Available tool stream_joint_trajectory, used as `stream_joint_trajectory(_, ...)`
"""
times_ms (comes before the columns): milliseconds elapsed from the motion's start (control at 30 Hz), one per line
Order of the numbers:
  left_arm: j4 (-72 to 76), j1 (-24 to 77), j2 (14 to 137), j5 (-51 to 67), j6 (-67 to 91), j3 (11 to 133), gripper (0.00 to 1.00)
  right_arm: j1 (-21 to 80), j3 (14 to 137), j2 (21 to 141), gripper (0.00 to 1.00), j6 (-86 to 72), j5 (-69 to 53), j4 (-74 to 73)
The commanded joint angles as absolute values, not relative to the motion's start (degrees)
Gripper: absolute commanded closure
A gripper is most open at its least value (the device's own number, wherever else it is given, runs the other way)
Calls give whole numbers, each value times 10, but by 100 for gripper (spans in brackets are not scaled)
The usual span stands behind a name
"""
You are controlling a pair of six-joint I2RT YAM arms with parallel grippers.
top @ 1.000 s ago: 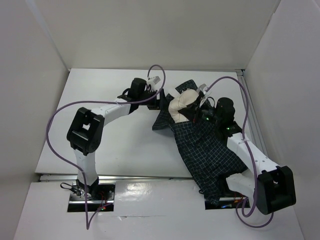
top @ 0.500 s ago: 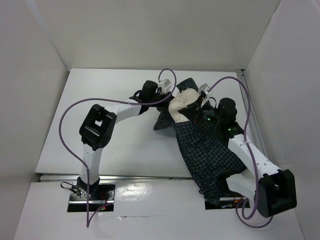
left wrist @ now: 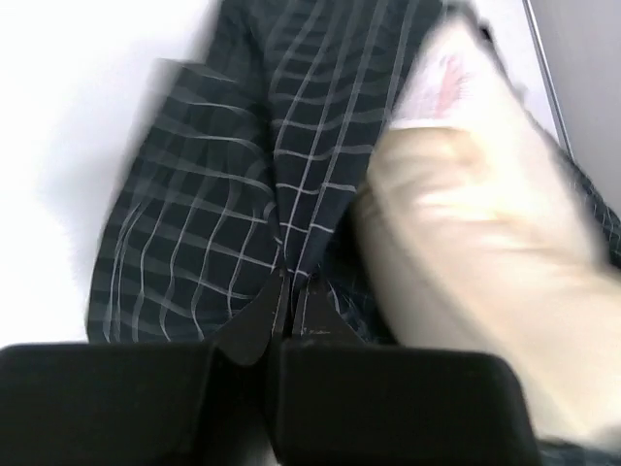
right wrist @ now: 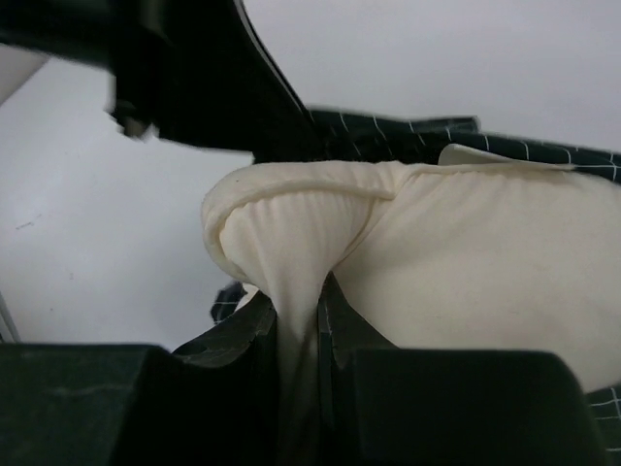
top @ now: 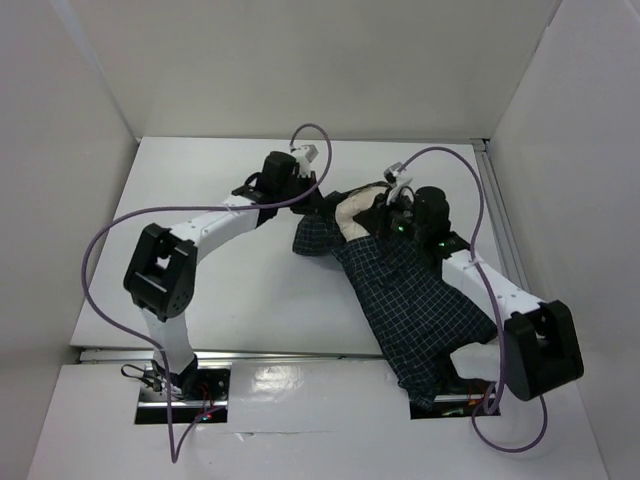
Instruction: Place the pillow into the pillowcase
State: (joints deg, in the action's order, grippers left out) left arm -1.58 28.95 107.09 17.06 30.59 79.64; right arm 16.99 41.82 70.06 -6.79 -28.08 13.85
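Observation:
I should move my left gripper to the left in the top view, over the bare tabletop, and let go of the pillowcase's fold there, because the pillow [top: 355,212] crowds the other side of the fold.
The cream pillow [top: 355,212] lies at the back middle of the table, its near end inside the dark checked pillowcase [top: 410,300]. That pillowcase trails back under my right arm. My left gripper [top: 312,200] sits at the pillowcase's left edge, shut on a fold of the checked cloth [left wrist: 223,194], with the pillow [left wrist: 466,243] just to its right. From the right side, my right gripper [top: 383,210] is shut on a pinched ridge of the pillow [right wrist: 466,252]. Its fingers [right wrist: 335,325] squeeze the cream fabric, and the pillowcase [right wrist: 388,136] shows behind it.
White walls enclose the table [top: 200,300] on the left, back and right. Purple cables loop over both arms. The pillowcase's tail hangs over the right arm's base [top: 440,385] at the near edge.
My left gripper has shut on the pillowcase and drawn back to the left, pulling the cloth's edge leftward. The right gripper, still holding the pillow, has shifted a little left.

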Motion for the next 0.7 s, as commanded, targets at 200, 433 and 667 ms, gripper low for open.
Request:
stream_joint_trajectory(200, -107, 266, 1011, 133, 265, 822, 100, 270, 496, 813, 100, -32, -92, 63)
stream_joint_trajectory(433, -156, 261, 958, 88, 247, 848, 100, 302, 674, 1050, 100, -104, 48, -113)
stream_joint_trajectory(667, -180, 249, 879, 70, 225, 847, 100, 324, 744, 1155, 100, -113, 45, -137)
